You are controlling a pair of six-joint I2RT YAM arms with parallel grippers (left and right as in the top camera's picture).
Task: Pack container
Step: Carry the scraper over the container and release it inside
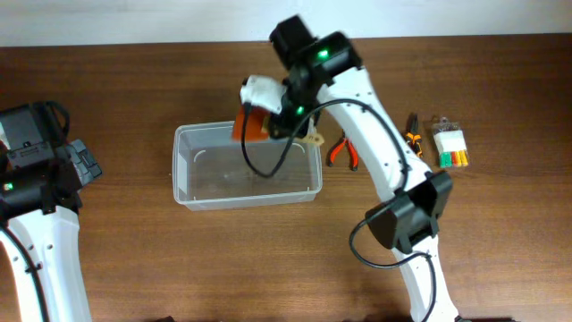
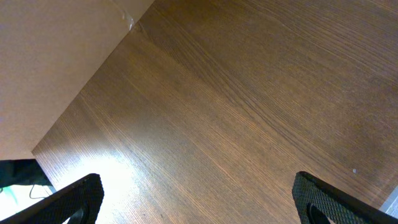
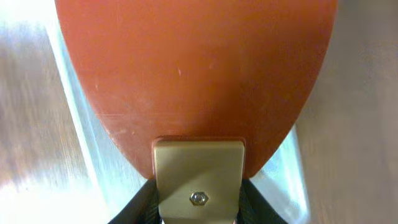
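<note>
The scraper in my right gripper goes down and back past the container's far rim next for release there, since the container's empty bottom lies below and back.
The container [image 1: 188, 192] is a clear rectangular plastic bin in the middle of the table. My right gripper [image 1: 284, 121] hangs over its far rim, shut on an orange scraper with a tan handle [image 1: 255, 125]. In the right wrist view the orange blade [image 3: 199, 74] fills the frame, the tan handle [image 3: 199, 180] sits between my fingers, and the bin's rim [image 3: 74, 112] shows beneath. My left gripper [image 2: 199, 202] is open and empty over bare wood at the far left.
Orange-handled pliers [image 1: 342, 152] lie right of the bin. A smaller tool with dark and orange handles [image 1: 413, 134] and a small clear packet with green, yellow and red pieces [image 1: 450, 146] lie further right. A tan wall [image 2: 50, 56] borders the table.
</note>
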